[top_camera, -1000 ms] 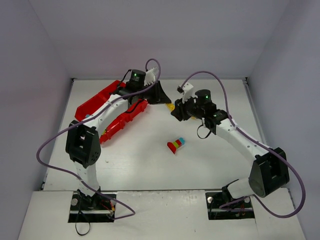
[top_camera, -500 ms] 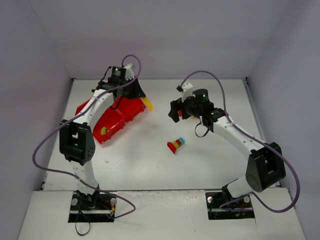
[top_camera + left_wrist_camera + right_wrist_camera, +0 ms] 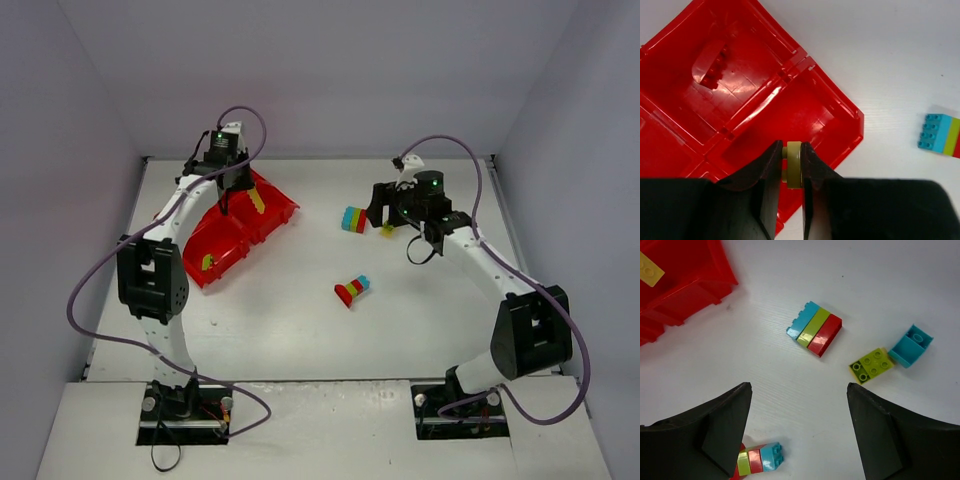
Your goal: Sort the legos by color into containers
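My right gripper shifts toward the right in its wrist view next, turns to match the slant of the teal brick (image 3: 910, 345) and lowers, since the brick lies below that way.
My left gripper (image 3: 791, 150) is shut on a flat yellow lego (image 3: 794, 169), held above the back right compartment of the red tray (image 3: 837, 102). In the top view the left gripper (image 3: 248, 192) hangs over the tray (image 3: 275, 222). A red brick (image 3: 714, 75) lies in a far compartment and a green one (image 3: 207, 262) in another. My right gripper (image 3: 797, 387) stands open over bare table. A teal-green-red stack (image 3: 815, 328) lies ahead of it, with a lime brick (image 3: 871, 365) and a teal brick (image 3: 910, 345) to the right.
A second small multicolour stack (image 3: 351, 289) lies mid-table and shows by my right gripper's left finger as the stack (image 3: 760, 460). White walls close in the table on three sides. The left arm's cable loops over the left edge.
The two grippers have parted. The left swung left over the tray with the yellow lego. The right opened and drew back right, leaving the teal-green-red stack on the table.
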You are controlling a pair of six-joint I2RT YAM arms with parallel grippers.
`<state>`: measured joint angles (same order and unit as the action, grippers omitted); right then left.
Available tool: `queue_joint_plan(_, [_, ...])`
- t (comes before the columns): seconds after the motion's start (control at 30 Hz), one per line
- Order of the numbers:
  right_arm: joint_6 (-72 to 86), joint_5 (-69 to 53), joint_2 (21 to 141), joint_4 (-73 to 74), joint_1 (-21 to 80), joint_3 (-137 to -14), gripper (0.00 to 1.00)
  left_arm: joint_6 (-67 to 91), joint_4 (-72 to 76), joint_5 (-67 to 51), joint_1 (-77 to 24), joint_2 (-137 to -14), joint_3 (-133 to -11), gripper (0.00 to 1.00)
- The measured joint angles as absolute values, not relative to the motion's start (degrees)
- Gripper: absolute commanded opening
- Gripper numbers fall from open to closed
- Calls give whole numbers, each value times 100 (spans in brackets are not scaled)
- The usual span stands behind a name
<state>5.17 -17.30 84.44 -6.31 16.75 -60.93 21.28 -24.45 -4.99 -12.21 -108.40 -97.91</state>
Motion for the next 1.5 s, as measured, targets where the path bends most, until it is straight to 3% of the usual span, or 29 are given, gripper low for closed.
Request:
queue_joint_plan(0.37, [1280, -1048, 8761, -438, 1378, -6093, 72, 1894, -2346, -165, -1157, -11552, -9981, 41])
queue_joint_plan(0.73, [2261, 231, 9647, -121, 1304, -6648, 71, 1815, -2467, -213, -1151, -11528, -10280, 45])
queue_joint_plan(0.9, [2602, 598, 10186, -82, 1247, -7212, 70, 1852, -2759, -408, -1197, -11194, -10267, 54])
queue_joint_plan(1.27, [3048, 917, 11432, 185, 1160, -7966, 67, 1896, -3087, -578, -1660, -10219, -9583, 54])
queue_joint_plan(1.33, [3059, 943, 11614, 220, 1153, -8086, 64, 1916, -3120, -604, -1734, -10202, -9470, 54])
queue_joint_plan(1.4, [3052, 961, 11743, 239, 1131, -8180, 54, 1929, -3148, -613, -1798, -10202, -9393, 54])
queue_joint_plan(1.47, [3052, 965, 11830, 239, 1100, -8239, 40, 1931, -3203, -613, -1870, -10202, -9380, 54])
queue_joint_plan(1.5, [3026, 967, 11861, 248, 1085, -8261, 27, 1931, -3205, -611, -1896, -10202, -9380, 54])
